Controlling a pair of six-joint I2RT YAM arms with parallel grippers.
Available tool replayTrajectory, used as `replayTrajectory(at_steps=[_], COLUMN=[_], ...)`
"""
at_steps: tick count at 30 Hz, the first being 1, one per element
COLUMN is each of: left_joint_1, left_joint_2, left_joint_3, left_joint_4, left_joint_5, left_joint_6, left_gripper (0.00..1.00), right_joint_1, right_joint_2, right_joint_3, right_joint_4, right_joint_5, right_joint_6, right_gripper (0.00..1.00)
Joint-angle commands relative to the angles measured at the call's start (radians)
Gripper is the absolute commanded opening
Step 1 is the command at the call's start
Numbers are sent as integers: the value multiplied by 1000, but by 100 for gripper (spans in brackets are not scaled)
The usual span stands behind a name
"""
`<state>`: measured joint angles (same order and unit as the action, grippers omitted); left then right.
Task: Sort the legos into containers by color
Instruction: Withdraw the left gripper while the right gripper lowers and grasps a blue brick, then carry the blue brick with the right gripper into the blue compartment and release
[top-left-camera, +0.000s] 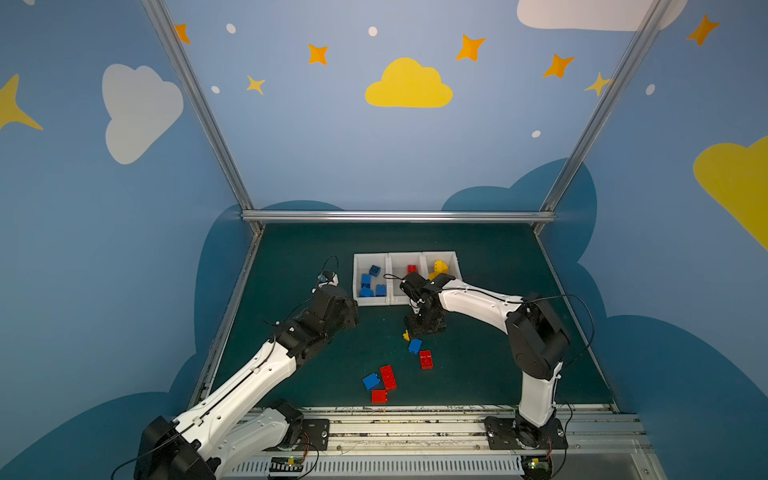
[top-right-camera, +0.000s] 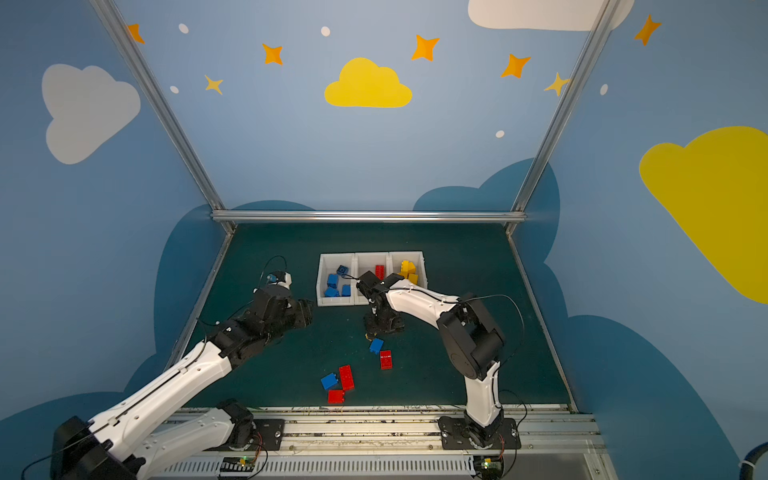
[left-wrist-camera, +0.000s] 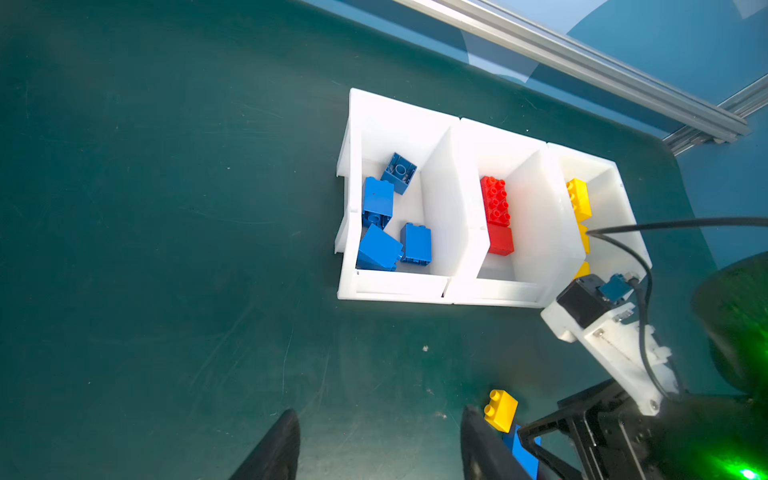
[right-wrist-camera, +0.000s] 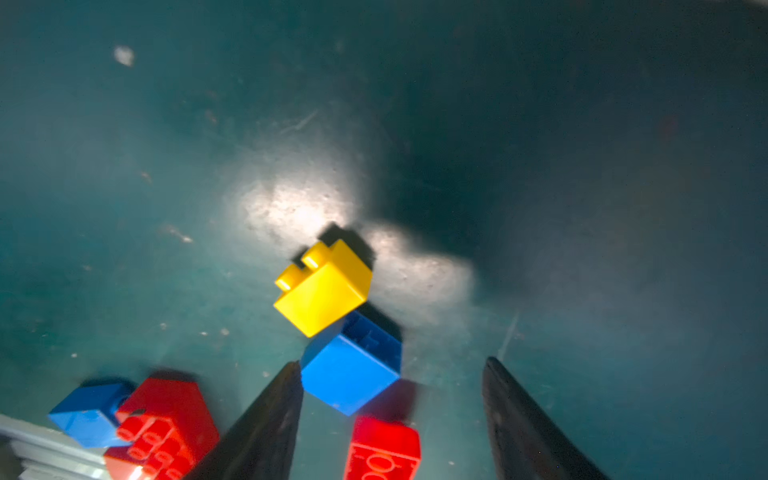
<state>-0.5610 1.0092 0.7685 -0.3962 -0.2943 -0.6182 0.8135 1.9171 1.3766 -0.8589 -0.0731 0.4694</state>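
Note:
The small blue lego (top-left-camera: 415, 346) (right-wrist-camera: 352, 368) gets my right gripper's fingers astride it next, moving down and back toward my base, because the yellow lego sits against its far end.
Three white containers stand in a row at the back: one (top-left-camera: 356, 286) holds several blue legos (left-wrist-camera: 377, 202), the middle one (left-wrist-camera: 494, 141) red legos (left-wrist-camera: 495, 200), the far one (left-wrist-camera: 590, 160) yellow legos (top-left-camera: 439, 268). Loose on the green mat lie a small yellow lego (right-wrist-camera: 322, 286), a blue lego (right-wrist-camera: 351, 365) touching it and a red lego (top-left-camera: 425, 359). Nearer the front lie a long red lego (top-left-camera: 387, 377), a blue one (top-left-camera: 371, 381) and a red one (top-left-camera: 379, 395). My right gripper (right-wrist-camera: 392, 363) hangs open, empty, just behind the yellow lego. My left gripper (left-wrist-camera: 380, 413) is open over bare mat.
The right arm (top-left-camera: 478, 301) reaches across the front of the red and yellow containers. An aluminium rail (top-left-camera: 399, 216) bounds the mat at the back, and metal rails (top-left-camera: 415, 432) run along the front by the arm bases.

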Motion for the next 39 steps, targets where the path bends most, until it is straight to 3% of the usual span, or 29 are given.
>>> replayTrajectory(at_steps=[1, 17, 25, 39], left_joint_1=[6, 6, 6, 8], left_joint_2=[5, 59, 62, -12], left_joint_3=[-6, -6, -6, -46], left_joint_4=[20, 45, 48, 8], left_joint_5=[4, 30, 35, -22], left_joint_6=[-10, -20, -16, -49], left_gripper=[62, 63, 64, 64], right_joint_1=[9, 44, 80, 136], right_joint_2=[23, 25, 85, 125], right_joint_3=[3, -83, -2, 63], right_joint_4=[28, 77, 44, -29], right_joint_5=[-55, -124, -88, 13], right_joint_6=[18, 54, 30, 7], right_gripper=[67, 63, 59, 29])
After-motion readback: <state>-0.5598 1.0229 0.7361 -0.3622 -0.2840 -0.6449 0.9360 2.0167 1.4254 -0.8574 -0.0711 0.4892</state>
